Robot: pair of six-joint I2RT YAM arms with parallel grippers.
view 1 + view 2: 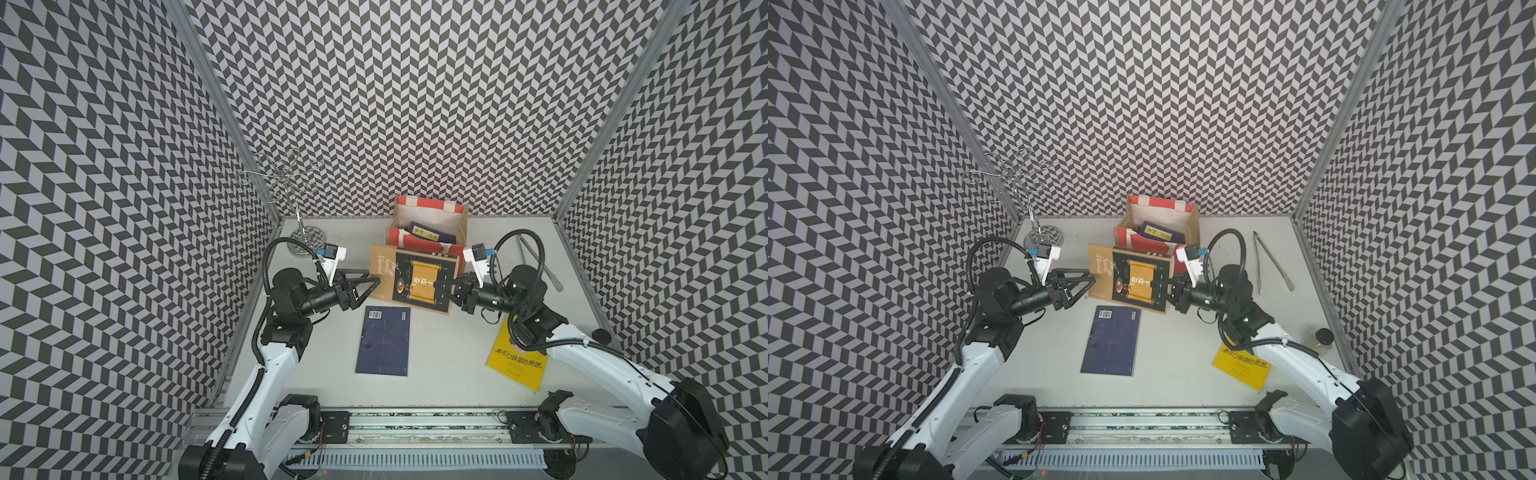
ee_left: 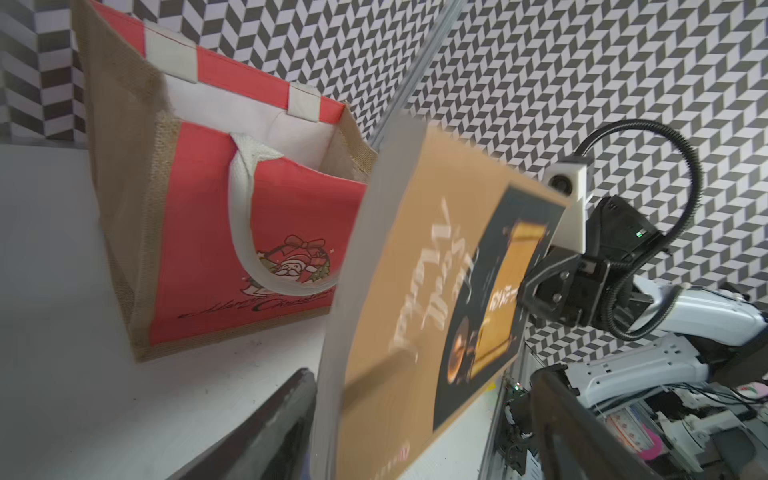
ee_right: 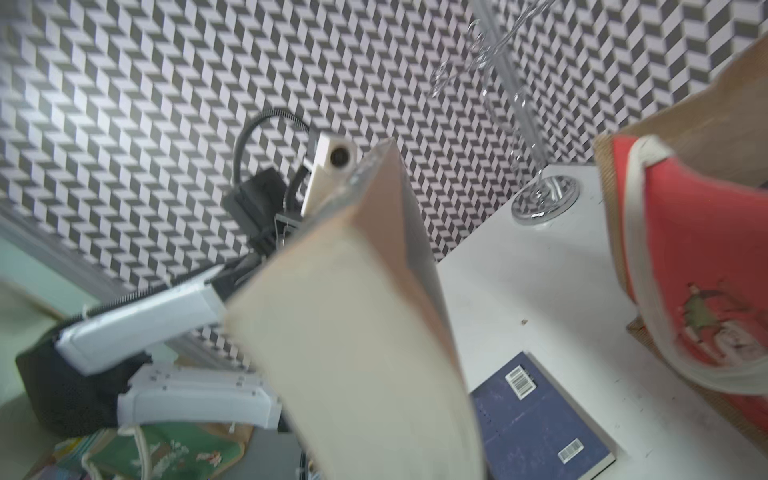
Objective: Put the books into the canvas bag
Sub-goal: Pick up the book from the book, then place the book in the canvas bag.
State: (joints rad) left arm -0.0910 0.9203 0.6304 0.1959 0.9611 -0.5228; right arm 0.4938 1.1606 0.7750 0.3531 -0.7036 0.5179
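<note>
My right gripper holds the tan-and-black book. Next I will carry it outward past the bag's front rim, lower it inside the bag's opening (image 1: 429, 224) (image 3: 724, 128) and let it go.
The tan-and-black book with a gold scroll (image 1: 415, 278) (image 1: 1129, 278) hangs in the air, tilted, just in front of the canvas bag (image 1: 411, 242) (image 2: 199, 249). My right gripper (image 1: 436, 284) (image 1: 1154, 284) is shut on its right edge. My left gripper (image 1: 374, 277) (image 2: 419, 378) stands open, its fingers spread on either side of the book's left edge. The bag stands upright at the back and holds a navy book (image 1: 430, 235). Another navy book (image 1: 384, 340) (image 3: 536, 419) lies flat mid-table. A bright yellow book (image 1: 517, 363) lies partly under my right arm.
A wire stand on a round metal base (image 1: 305, 241) rises at the back left. Metal tongs (image 1: 1266, 262) lie at the back right. A small dark-lidded jar (image 1: 1323, 337) sits by the right wall. Patterned walls close three sides.
</note>
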